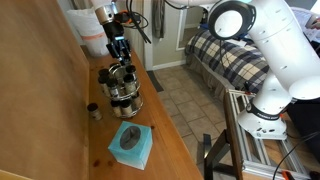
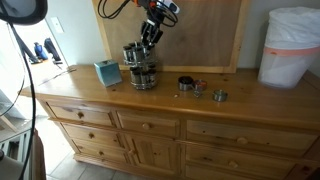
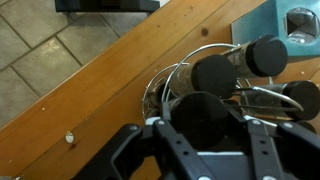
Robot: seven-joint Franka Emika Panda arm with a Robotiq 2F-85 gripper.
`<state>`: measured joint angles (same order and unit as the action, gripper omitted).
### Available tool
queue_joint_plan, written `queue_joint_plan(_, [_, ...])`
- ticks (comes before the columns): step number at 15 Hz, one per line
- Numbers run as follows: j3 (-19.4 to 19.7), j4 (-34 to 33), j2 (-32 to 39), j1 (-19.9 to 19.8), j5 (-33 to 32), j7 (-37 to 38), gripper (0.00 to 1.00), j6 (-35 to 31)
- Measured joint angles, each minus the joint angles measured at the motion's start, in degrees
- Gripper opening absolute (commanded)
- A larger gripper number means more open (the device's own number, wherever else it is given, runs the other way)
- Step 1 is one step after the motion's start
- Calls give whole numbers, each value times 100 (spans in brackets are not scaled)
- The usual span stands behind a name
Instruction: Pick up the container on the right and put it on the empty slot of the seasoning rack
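Observation:
The container is already lined up beside the other lids, and the rack's wire rim (image 3: 170, 82) is just below my gripper. My gripper will move down a little next and let go of the container.
The seasoning rack (image 1: 122, 90), a chrome carousel ringed with small jars, stands on the wooden dresser; it shows in both exterior views (image 2: 141, 70). My gripper (image 1: 120, 52) hangs right above it (image 2: 150, 38). In the wrist view the gripper (image 3: 205, 125) is shut on a small container with a dark round lid (image 3: 205, 115), held just over the rack's wire rim (image 3: 170, 82). Other jar lids (image 3: 216, 72) sit in the rack beside it. Whether the container rests in a slot is hidden.
A teal tissue box (image 1: 131, 145) stands beside the rack (image 2: 107, 72). A small jar (image 1: 93, 111) and loose small containers (image 2: 186, 84) lie on the dresser top. A white bin (image 2: 291, 47) stands at the far end. A wooden board (image 2: 200, 30) backs the dresser.

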<state>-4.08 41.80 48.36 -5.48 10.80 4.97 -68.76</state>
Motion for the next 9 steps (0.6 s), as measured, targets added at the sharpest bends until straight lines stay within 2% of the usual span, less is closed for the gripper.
queue_joint_plan(9, [-20,0,102,10,-8,-23,26,22])
